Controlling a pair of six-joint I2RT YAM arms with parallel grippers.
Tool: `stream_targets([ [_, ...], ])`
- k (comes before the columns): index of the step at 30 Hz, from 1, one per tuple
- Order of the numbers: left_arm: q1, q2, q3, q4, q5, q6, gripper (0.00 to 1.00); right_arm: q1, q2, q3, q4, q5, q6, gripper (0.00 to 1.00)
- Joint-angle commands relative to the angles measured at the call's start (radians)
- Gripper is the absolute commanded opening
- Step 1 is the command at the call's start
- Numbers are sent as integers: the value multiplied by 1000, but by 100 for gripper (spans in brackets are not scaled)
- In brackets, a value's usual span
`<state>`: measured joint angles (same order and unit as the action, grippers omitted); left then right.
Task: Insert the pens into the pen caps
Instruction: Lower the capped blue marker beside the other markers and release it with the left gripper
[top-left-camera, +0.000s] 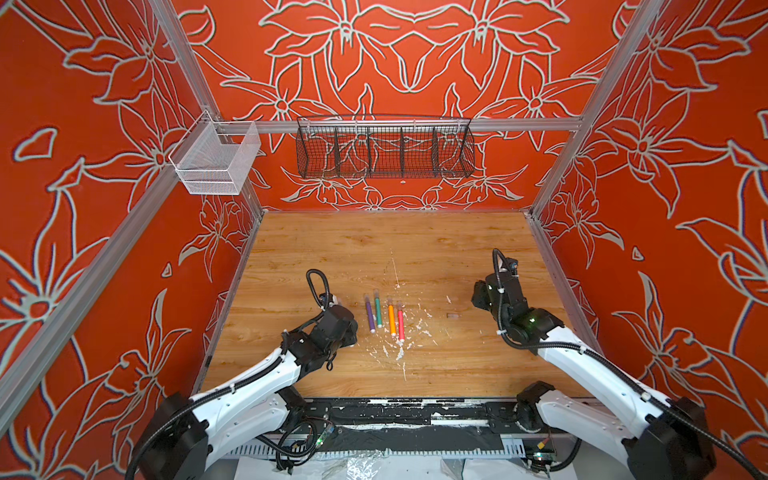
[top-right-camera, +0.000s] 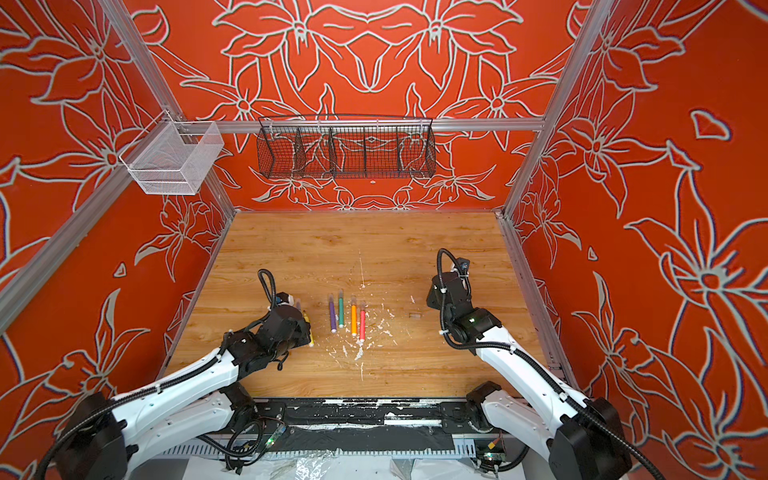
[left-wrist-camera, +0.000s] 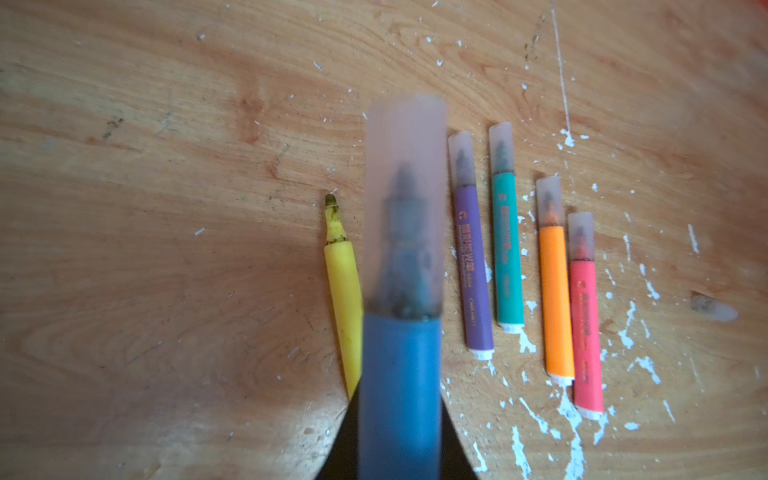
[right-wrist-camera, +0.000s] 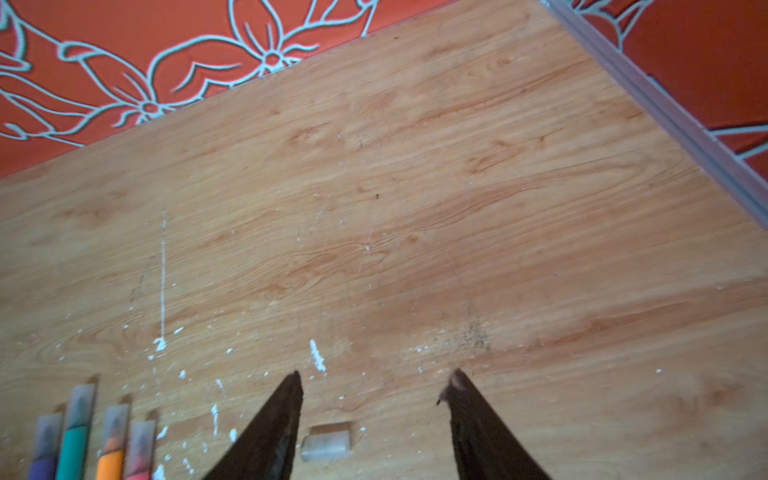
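Observation:
The blue pen (left-wrist-camera: 399, 395) is wearing its cap, so next I need to move my left gripper toward the capped row, then down to bare wood (left-wrist-camera: 453, 320) beside the purple pen, and release the pen.
My left gripper (left-wrist-camera: 399, 457) is shut on the blue pen (left-wrist-camera: 399, 395), which wears a translucent pen cap (left-wrist-camera: 405, 199) over its tip. Beside it the yellow pen (left-wrist-camera: 343, 299) lies uncapped on the wood; it also shows in a top view as the yellow pen (top-right-camera: 308, 328). To the right, purple (top-left-camera: 370, 316), teal (top-left-camera: 378, 309), orange (top-left-camera: 391, 318) and pink (top-left-camera: 400, 322) pens lie in a row, each capped. One loose pen cap (right-wrist-camera: 326, 442) lies on the table to the left of my open right gripper (right-wrist-camera: 376, 380), clear of its spread fingers.
White flecks of debris (top-left-camera: 399, 353) dot the wooden table (top-left-camera: 374, 249) near the pens. A black wire basket (top-left-camera: 384, 147) hangs on the back rail and a white mesh basket (top-left-camera: 216, 162) on the left rail. Patterned red walls close in three sides.

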<state>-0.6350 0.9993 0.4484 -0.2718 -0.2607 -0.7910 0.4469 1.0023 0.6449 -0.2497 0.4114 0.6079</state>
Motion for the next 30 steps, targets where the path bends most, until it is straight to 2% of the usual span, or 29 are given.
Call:
stream_targets([
  [1, -10, 109, 56, 61, -28, -21, 0, -31, 26, -8, 41, 94, -67, 58],
  [7, -17, 271, 108, 115, -30, -14, 0, -104, 111, -53, 124, 109, -131, 60],
  [9, -17, 312, 113, 138, -27, -13, 0, -135, 125, -51, 123, 55, -120, 59],
  [19, -19, 510, 216, 123, -23, -8, 0, -142, 99, -85, 132, 56, -88, 60],
  [25, -19, 564, 279, 71, -41, -13, 0, -142, 92, -95, 137, 60, -84, 60],
  [30, -20, 557, 296, 46, -55, -16, 14, -141, 115, -80, 135, 57, -86, 60],
])
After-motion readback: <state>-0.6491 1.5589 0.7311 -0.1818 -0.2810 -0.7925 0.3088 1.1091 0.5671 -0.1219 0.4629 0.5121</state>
